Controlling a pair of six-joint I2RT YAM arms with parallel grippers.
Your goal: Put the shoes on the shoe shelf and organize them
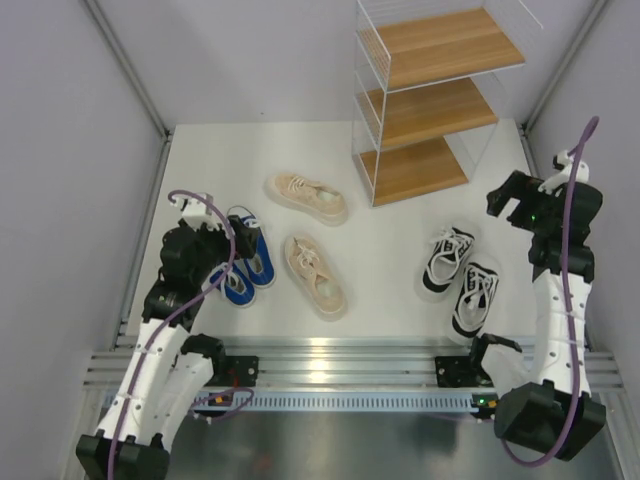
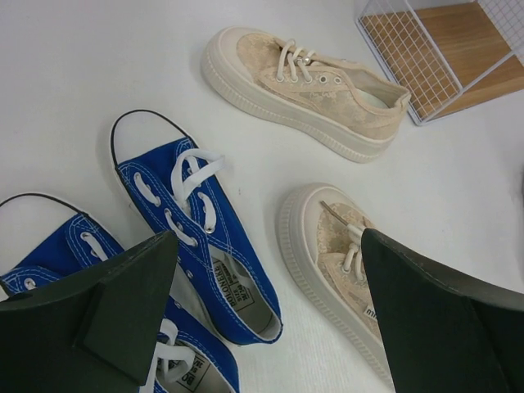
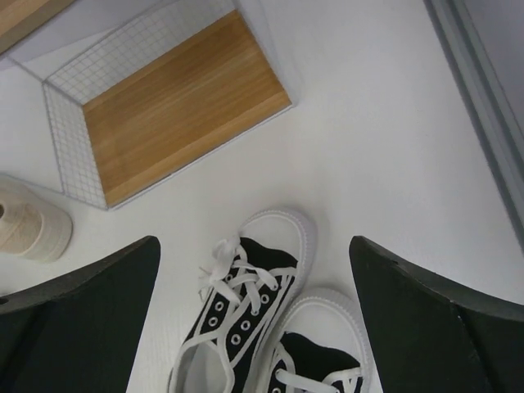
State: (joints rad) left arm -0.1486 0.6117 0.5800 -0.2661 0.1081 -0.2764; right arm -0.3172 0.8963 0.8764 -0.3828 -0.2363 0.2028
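Observation:
The far beige shoe's near collar edge (image 1: 318, 206) (image 2: 359, 104) is uncovered, so my left gripper will next move outward past the blue shoes, turning and going down to that collar edge.
The shoe shelf (image 1: 430, 100) stands at the back right, its three wooden tiers bare. Two blue shoes (image 1: 245, 262) lie at the left, two beige shoes (image 1: 305, 197) (image 1: 315, 275) in the middle, two black shoes (image 1: 447, 258) (image 1: 476, 297) at the right. My left gripper (image 1: 212, 236) is open and empty above the blue shoes (image 2: 184, 221); a beige shoe (image 2: 327, 246) lies by its right finger. My right gripper (image 1: 512, 200) is open and empty above the black shoes (image 3: 246, 303), with the shelf's bottom tier (image 3: 180, 106) ahead to the left.
A metal rail (image 1: 330, 355) runs along the near edge of the white table. Grey walls and frame posts (image 1: 135, 75) close in the left and right sides. A frame rail (image 3: 483, 123) runs just right of the black shoes.

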